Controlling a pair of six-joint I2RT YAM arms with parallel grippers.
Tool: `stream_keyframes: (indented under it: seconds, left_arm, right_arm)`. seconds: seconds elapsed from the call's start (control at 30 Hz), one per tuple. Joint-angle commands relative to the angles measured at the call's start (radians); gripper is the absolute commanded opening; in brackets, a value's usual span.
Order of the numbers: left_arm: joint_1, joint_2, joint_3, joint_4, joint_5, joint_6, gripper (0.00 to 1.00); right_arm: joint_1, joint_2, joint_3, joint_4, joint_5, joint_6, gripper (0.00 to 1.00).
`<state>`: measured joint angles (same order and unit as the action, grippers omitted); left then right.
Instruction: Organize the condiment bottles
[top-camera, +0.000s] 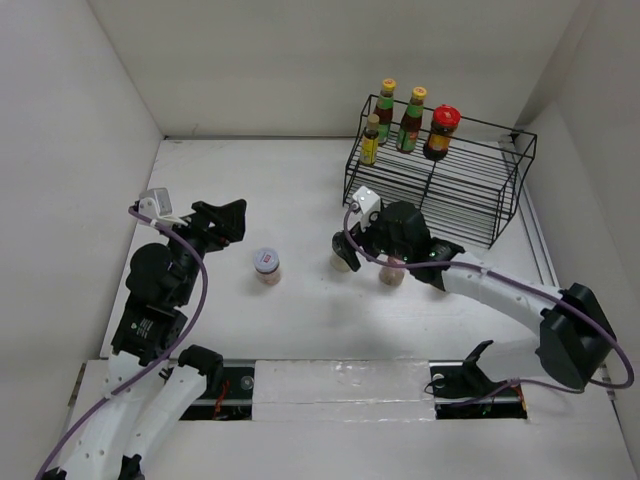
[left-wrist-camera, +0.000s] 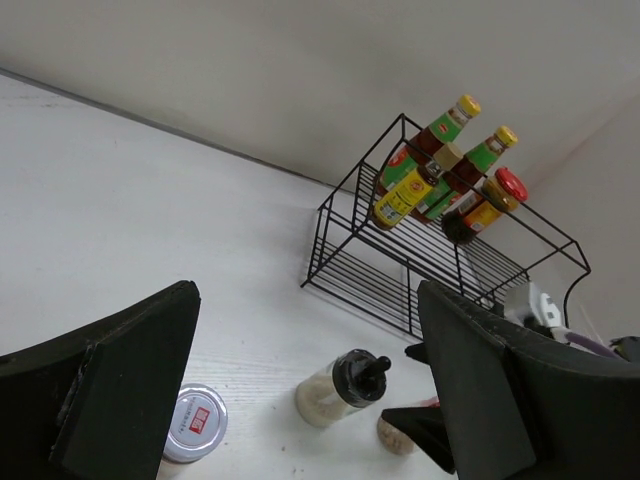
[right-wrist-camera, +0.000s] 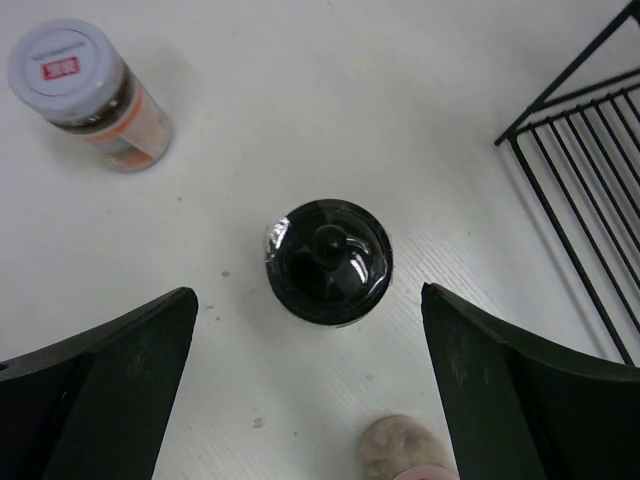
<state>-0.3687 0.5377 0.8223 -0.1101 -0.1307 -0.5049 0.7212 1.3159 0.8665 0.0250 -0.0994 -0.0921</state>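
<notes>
The grinder stands upright in line with the gap between the right gripper's fingers, so the right gripper will next lower over the grinder's dark top (top-camera: 342, 245) (right-wrist-camera: 329, 262), one finger down each side.
On the black wire rack's (top-camera: 470, 190) top shelf stand two tall green-red, yellow-capped bottles (top-camera: 385, 105) (top-camera: 411, 118), a small yellow bottle (top-camera: 370, 140) and a red-lidded dark jar (top-camera: 441, 132). On the table stand a white-lidded jar (top-camera: 267, 265), a dark-topped grinder (top-camera: 346, 257) and a pink-capped bottle (top-camera: 392, 272). My right gripper (right-wrist-camera: 308, 300) is open and empty above the grinder (right-wrist-camera: 328, 260), with the pink-capped bottle (right-wrist-camera: 405, 450) just below it. My left gripper (left-wrist-camera: 308, 330) is open and empty, left of the white-lidded jar (left-wrist-camera: 195, 425).
White walls enclose the table on three sides. The rack (left-wrist-camera: 440, 260) stands at the back right against the right wall; its lower shelf holds nothing. My right arm (top-camera: 500, 290) stretches across the table in front of the rack.
</notes>
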Motion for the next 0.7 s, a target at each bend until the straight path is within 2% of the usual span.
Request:
stream_keyframes:
  seconds: [0.0, 0.27, 0.37, 0.4, 0.47, 0.57, 0.63, 0.67]
  left_arm:
    - [0.005, 0.018, 0.001, 0.032, 0.016, 0.014, 0.86]
    - [0.005, 0.018, 0.001, 0.032, 0.017, 0.023, 0.87]
    - [0.005, 0.008, 0.001, 0.032, 0.017, 0.023, 0.87]
    - [0.005, 0.008, 0.001, 0.032, 0.008, 0.023, 0.87]
    - [0.005, 0.021, 0.001, 0.032, 0.008, 0.023, 0.87]
    - [0.005, 0.021, 0.001, 0.032, 0.02, 0.023, 0.87]
    - [0.005, 0.021, 0.001, 0.032, 0.02, 0.023, 0.87]
    - [0.005, 0.021, 0.001, 0.032, 0.02, 0.023, 0.87]
  right_arm:
    - [-0.003, 0.046, 0.0, 0.061, 0.046, 0.035, 0.99]
    - [-0.012, 0.204, 0.066, 0.128, 0.012, 0.026, 0.97]
    - [-0.012, 0.239, 0.097, 0.128, 0.012, 0.026, 0.86]
    - [-0.012, 0.24, 0.097, 0.138, 0.012, 0.026, 0.73]
    - [-0.012, 0.24, 0.085, 0.163, 0.003, 0.037, 0.6]
    - [-0.012, 0.194, 0.085, 0.182, 0.003, 0.037, 0.51]
    - [-0.012, 0.161, 0.075, 0.182, 0.012, 0.037, 0.39]
    - [-0.012, 0.128, 0.075, 0.182, 0.012, 0.049, 0.37]
